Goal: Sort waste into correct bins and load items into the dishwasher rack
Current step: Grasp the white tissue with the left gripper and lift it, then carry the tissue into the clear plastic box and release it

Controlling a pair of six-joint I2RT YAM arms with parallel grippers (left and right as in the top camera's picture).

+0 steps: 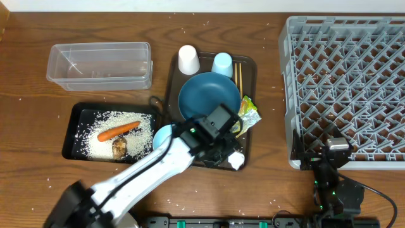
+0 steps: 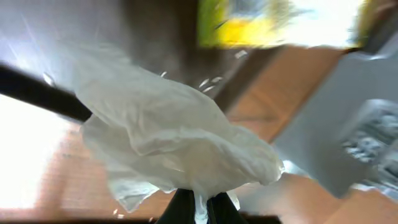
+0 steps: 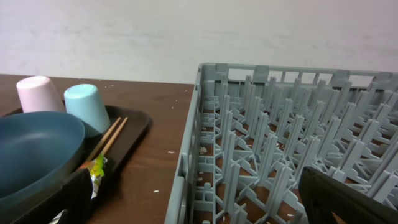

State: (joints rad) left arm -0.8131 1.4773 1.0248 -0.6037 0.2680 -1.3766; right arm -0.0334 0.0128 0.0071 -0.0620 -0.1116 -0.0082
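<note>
The clear tub (image 1: 99,65) is outward and to the gripper's left in the overhead view, so my left gripper should swing outward over that tub next and let go of the tissue (image 1: 237,161).
My left gripper (image 1: 231,154) is shut on the crumpled white tissue (image 1: 237,161) over the near right corner of the brown serving tray (image 1: 173,82). In the left wrist view the tissue (image 2: 174,130) billows above the pinched fingertips of the left gripper (image 2: 198,208). The foil wrapper (image 1: 249,114) lies just beyond. The carrot (image 1: 118,131), brown lump (image 1: 119,147) and rice (image 1: 144,130) sit in the black tray (image 1: 68,142). My right gripper (image 1: 333,154) stands open at the grey rack's (image 1: 348,88) near edge, with nothing between its fingers (image 3: 68,199).
The clear tub (image 1: 101,65) stands at the back left. On the serving tray are the dark blue bowl (image 1: 209,95), white cup (image 1: 188,60), light blue cup (image 1: 222,64) and chopsticks (image 1: 239,77). A light blue bowl (image 1: 162,136) peeks out beside my left arm.
</note>
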